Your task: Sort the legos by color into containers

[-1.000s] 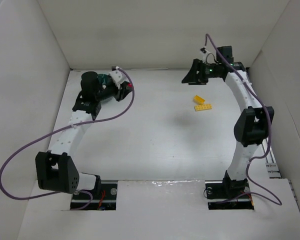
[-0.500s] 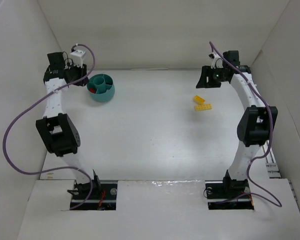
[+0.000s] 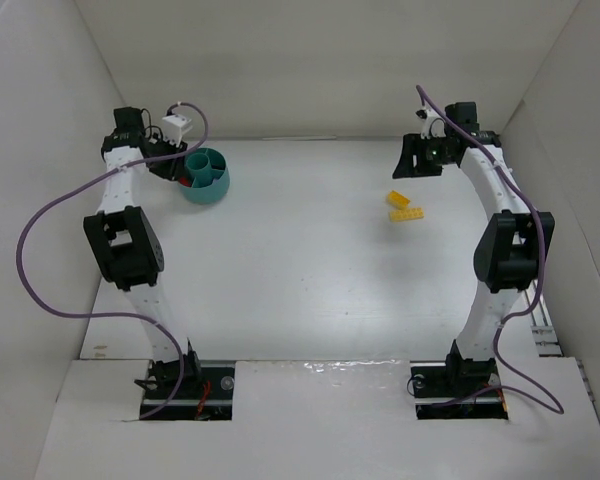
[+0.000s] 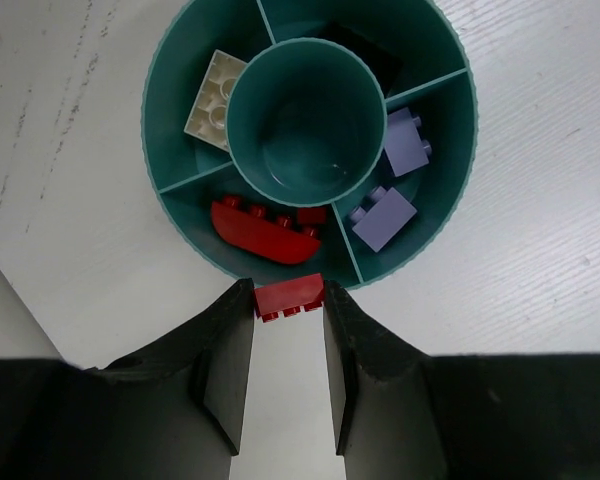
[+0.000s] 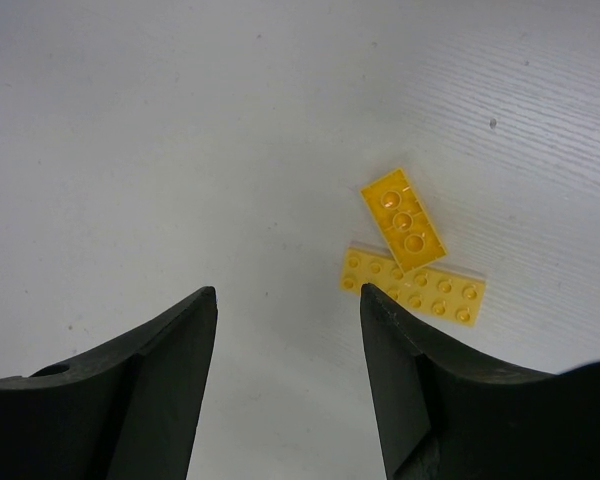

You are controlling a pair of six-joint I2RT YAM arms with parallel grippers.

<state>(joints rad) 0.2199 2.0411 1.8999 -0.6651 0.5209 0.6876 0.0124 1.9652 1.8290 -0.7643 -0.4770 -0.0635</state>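
Observation:
My left gripper holds the small red brick and will next go down past the bowl's rim, in over the bowl's red section point(image 3: 186, 182) point(image 4: 268, 238), to let it go, because red bricks are already there.
The teal bowl point(image 3: 212, 186) stands at the far left of the table. In the left wrist view the bowl point(image 4: 305, 130) holds a curved red brick point(image 4: 265, 228), two pale purple bricks point(image 4: 382, 217) and a cream brick point(image 4: 214, 100), each colour in its own compartment. My left gripper point(image 3: 172, 168) is shut on a small red brick point(image 4: 290, 296) and holds it at the bowl's near rim, by the red compartment. Two yellow bricks point(image 3: 404, 207) lie touching on the table at the far right. My right gripper point(image 3: 414, 160) hovers open and empty behind them. They show to the right of its fingertips in the right wrist view point(image 5: 405, 222).
White walls enclose the table on the left, back and right. A dark thing point(image 4: 365, 52) lies in the bowl's far compartment. Purple cables loop off both arms.
My left arm has swung out left of the bowl, then brought its gripper back to the bowl's rim. My right gripper shifted slightly right, then held still.

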